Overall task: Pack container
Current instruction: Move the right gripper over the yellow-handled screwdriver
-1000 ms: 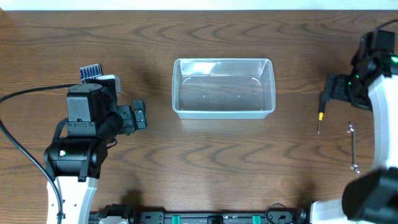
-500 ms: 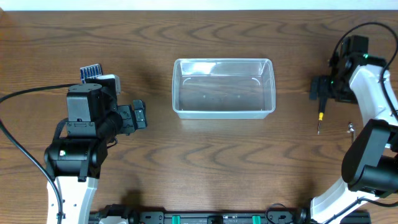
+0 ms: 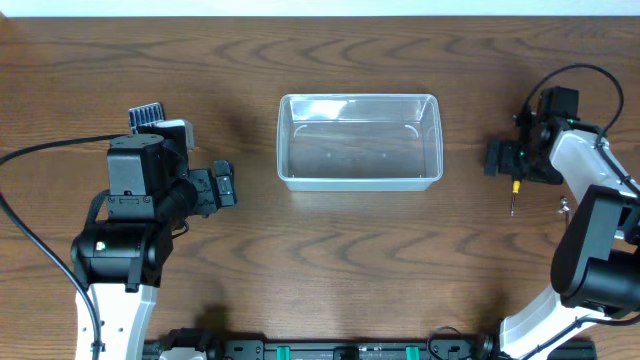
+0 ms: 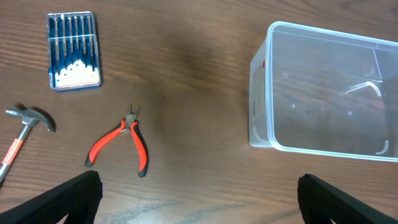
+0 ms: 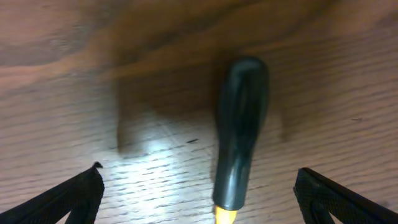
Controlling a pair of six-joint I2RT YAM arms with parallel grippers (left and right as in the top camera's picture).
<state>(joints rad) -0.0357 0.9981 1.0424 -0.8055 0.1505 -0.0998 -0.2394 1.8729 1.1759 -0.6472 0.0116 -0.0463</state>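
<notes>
The right gripper moves down and eases to the right in the wrist view next, because the screwdriver's black handle [image 5: 236, 158] lies below it, off-centre that way.
The clear plastic container [image 3: 360, 140] stands empty at the middle of the table; it also shows at the right of the left wrist view [image 4: 329, 93]. My right gripper [image 3: 510, 160] is open and low over a screwdriver [image 3: 514, 190] right of the container. In the right wrist view the screwdriver's black handle with a yellow collar [image 5: 239, 137] lies on the table between my open fingers [image 5: 62, 199], touching neither. My left gripper [image 3: 222, 185] is open and empty left of the container, with both fingers [image 4: 68, 199] wide apart.
A small blue case of bits [image 4: 73, 51] lies at the far left, also seen from overhead [image 3: 146, 115]. Red-handled pliers [image 4: 121, 140] and a hammer [image 4: 25, 134] lie near it. A bit of a metal tool [image 3: 563, 207] shows by my right arm.
My right arm has swung in from the right edge and brought its gripper left, over the screwdriver's handle. My left arm has not moved.
</notes>
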